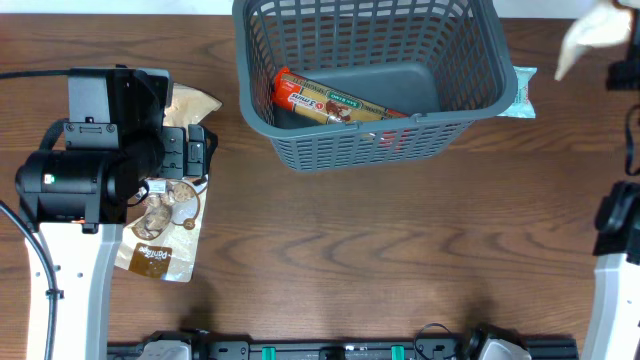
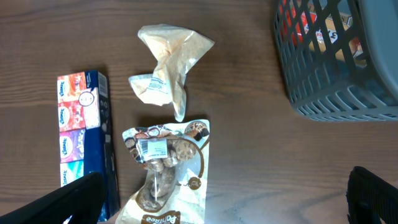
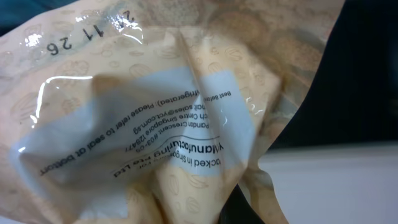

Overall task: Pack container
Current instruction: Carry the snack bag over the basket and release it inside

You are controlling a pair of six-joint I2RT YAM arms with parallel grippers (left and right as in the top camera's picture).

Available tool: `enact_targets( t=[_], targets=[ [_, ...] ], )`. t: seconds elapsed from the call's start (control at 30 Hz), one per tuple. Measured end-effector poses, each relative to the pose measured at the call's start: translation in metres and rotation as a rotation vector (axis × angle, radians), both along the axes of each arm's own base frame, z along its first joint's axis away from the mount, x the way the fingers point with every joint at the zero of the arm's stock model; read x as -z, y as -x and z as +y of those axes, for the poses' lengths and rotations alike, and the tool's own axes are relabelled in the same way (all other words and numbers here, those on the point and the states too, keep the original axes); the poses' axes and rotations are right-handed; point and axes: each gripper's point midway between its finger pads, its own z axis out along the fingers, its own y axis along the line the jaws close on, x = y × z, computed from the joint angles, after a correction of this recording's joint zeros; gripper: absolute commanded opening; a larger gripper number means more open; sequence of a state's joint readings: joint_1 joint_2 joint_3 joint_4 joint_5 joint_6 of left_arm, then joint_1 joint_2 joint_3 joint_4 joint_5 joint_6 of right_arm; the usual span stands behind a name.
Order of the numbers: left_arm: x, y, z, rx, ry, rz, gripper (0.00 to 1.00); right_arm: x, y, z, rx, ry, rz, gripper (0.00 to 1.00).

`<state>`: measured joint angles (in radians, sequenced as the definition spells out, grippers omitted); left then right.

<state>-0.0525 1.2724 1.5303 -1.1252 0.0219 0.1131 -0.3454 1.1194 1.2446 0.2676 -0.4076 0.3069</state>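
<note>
I will next move my right gripper to the left in the overhead view, over the basket, and let go of the cream packet, because the basket's bare bottom shows beside the orange packet (image 1: 330,100).
The dark grey slotted basket (image 1: 370,130) stands at the table's far middle and shows in the left wrist view (image 2: 336,93). An orange packet (image 1: 330,100) lies inside it. My left gripper (image 2: 217,199) is open and hovers high above a brown-and-white snack pouch (image 2: 171,168), which also shows in the overhead view (image 1: 160,240). A crumpled cream packet (image 2: 168,68) lies just beyond the pouch. My right gripper (image 1: 612,55) is at the far right, raised, to the right of the basket. It is shut on a cream printed packet (image 3: 161,118), seen from above too (image 1: 595,35).
A blue tissue multipack (image 2: 84,130) lies left of the pouch. A pale blue-white packet (image 1: 525,92) lies on the table against the basket's right side. The left arm's base (image 1: 70,190) covers part of the table's left side.
</note>
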Motion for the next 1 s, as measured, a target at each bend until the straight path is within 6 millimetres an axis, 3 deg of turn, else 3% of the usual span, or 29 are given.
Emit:
enact_targets(
  t=[0.1, 0.2, 0.43, 0.6, 0.73, 0.83, 0.9, 0.97, 1.0],
  targets=[
    [0.0, 0.0, 0.0, 0.0, 0.0, 0.0, 0.99, -0.006, -0.013, 0.028, -0.107, -0.026, -0.046, 0.01],
    [0.0, 0.0, 0.0, 0.0, 0.0, 0.0, 0.99, 0.006, -0.039, 0.056, -0.212, -0.072, -0.036, 0.01],
    [0.0, 0.0, 0.0, 0.0, 0.0, 0.0, 0.99, 0.084, -0.111, 0.13, -0.416, -0.182, 0.165, 0.01],
    [0.001, 0.001, 0.0, 0.0, 0.0, 0.005, 0.99, 0.134, -0.129, 0.185, -0.522, -0.203, 0.33, 0.01],
    [0.003, 0.004, 0.0, 0.0, -0.001, 0.02, 0.99, 0.164, -0.128, 0.211, -0.572, -0.195, 0.445, 0.1],
    [0.003, 0.004, 0.0, 0.0, -0.001, 0.021, 0.98, 0.174, -0.124, 0.218, -0.593, -0.173, 0.487, 0.22],
    [0.003, 0.004, 0.0, 0.0, -0.001, 0.022, 0.99, 0.175, -0.122, 0.221, -0.61, -0.153, 0.491, 0.48],
    [0.003, 0.004, 0.0, 0.0, -0.001, 0.022, 0.99, 0.174, -0.12, 0.223, -0.626, -0.135, 0.488, 0.83],
    [0.003, 0.004, 0.0, 0.0, -0.001, 0.022, 0.99, 0.174, -0.119, 0.224, -0.634, -0.126, 0.484, 0.93]
  ],
)
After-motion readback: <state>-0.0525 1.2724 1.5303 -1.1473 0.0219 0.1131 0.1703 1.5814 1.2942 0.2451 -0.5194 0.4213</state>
